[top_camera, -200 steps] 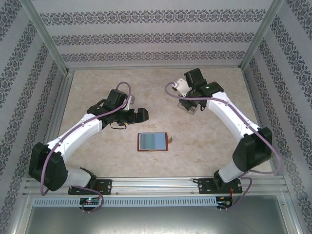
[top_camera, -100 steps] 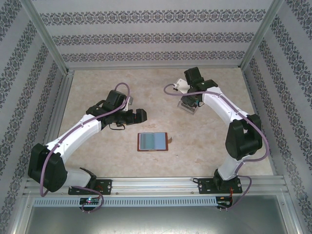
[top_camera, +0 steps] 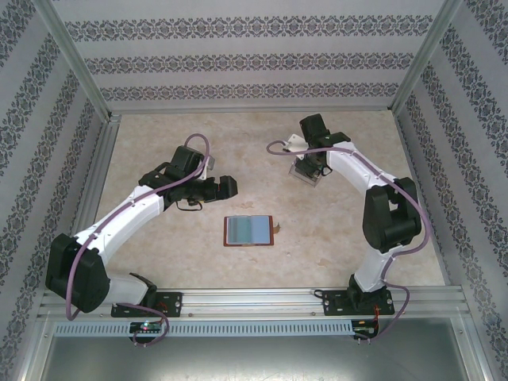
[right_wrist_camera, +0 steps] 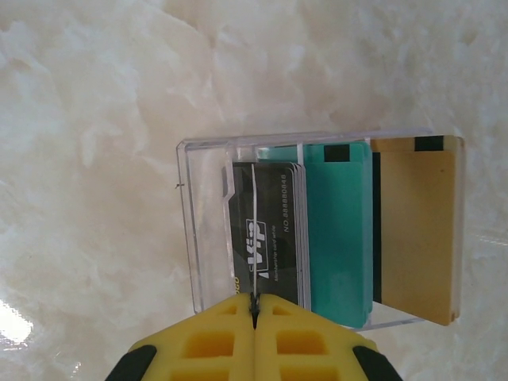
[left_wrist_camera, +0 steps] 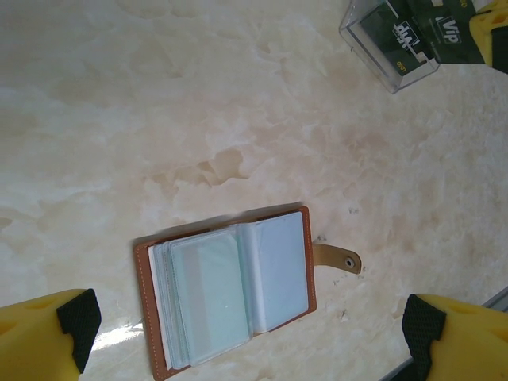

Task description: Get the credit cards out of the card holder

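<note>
The right gripper lowers the credit card [right_wrist_camera: 254,230] into the dark cards' section below it next and releases it there, since the card matches those cards.
The card holder [top_camera: 249,230] lies open on the table, brown leather with pale blue-grey pockets [left_wrist_camera: 226,290] and a snap tab [left_wrist_camera: 337,258]. My left gripper [top_camera: 226,188] hovers open above and behind it, with its yellow fingers [left_wrist_camera: 48,333] wide on either side of the holder and apart from it. My right gripper [right_wrist_camera: 254,305] is shut on a thin credit card [right_wrist_camera: 254,230] seen edge-on over a clear plastic box [right_wrist_camera: 206,222]. Dark cards [right_wrist_camera: 278,230], teal cards [right_wrist_camera: 340,230] and a tan card [right_wrist_camera: 417,230] stand in that box.
The clear box [top_camera: 308,172] sits on the marble-patterned table at the back right, under the right wrist. It also appears at the top right of the left wrist view, box [left_wrist_camera: 389,40]. Patterned walls and metal frame rails [top_camera: 95,159] enclose the table.
The right arm's elbow has swung in and up while its gripper stays over the clear box. The left arm and the card holder have barely moved.
</note>
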### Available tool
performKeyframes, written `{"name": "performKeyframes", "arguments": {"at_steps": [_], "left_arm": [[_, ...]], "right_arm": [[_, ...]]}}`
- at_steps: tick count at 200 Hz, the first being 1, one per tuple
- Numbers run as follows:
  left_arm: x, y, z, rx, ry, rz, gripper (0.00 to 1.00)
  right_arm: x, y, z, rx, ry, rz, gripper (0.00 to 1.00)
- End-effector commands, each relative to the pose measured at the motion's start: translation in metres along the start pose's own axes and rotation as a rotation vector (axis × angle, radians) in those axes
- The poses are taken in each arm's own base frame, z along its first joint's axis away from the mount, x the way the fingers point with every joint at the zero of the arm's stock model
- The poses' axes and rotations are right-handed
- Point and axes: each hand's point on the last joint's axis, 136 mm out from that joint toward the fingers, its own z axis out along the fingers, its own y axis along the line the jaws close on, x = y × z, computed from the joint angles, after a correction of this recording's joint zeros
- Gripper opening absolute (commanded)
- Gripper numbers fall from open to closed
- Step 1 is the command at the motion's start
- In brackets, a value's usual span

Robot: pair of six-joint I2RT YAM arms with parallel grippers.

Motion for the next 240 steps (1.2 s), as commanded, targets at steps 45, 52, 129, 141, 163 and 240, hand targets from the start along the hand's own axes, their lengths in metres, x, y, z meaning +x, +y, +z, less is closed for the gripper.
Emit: {"name": "performKeyframes", "arguments": {"at_steps": [45,52,129,141,163,240], "left_arm": [[0.004,0.012,-0.001,-0.026,0.011,-0.012,1.00],[0.004,0.013,-0.001,-0.027,0.010,-0.014,1.00],[0.005,0.014,0.000,-0.021,0.013,-0.021,1.00],[0.005,0.014,0.000,-0.020,0.015,-0.023,1.00],[0.006,0.014,-0.001,-0.018,0.014,-0.025,1.00],[0.010,0.016,0.001,-0.012,0.017,-0.036,1.00]], "right_arm": [[0.006,0.001,0.024,-0.027,0.030,0.011,0.00],[0.007,0.001,0.025,-0.027,0.035,0.016,0.00],[0.016,-0.002,0.037,0.001,0.077,0.055,0.14],[0.017,-0.006,0.037,0.017,0.083,0.064,0.16],[0.016,-0.010,0.037,0.035,0.088,0.071,0.23],[0.003,-0.025,0.011,0.081,0.037,0.184,0.25]]}}
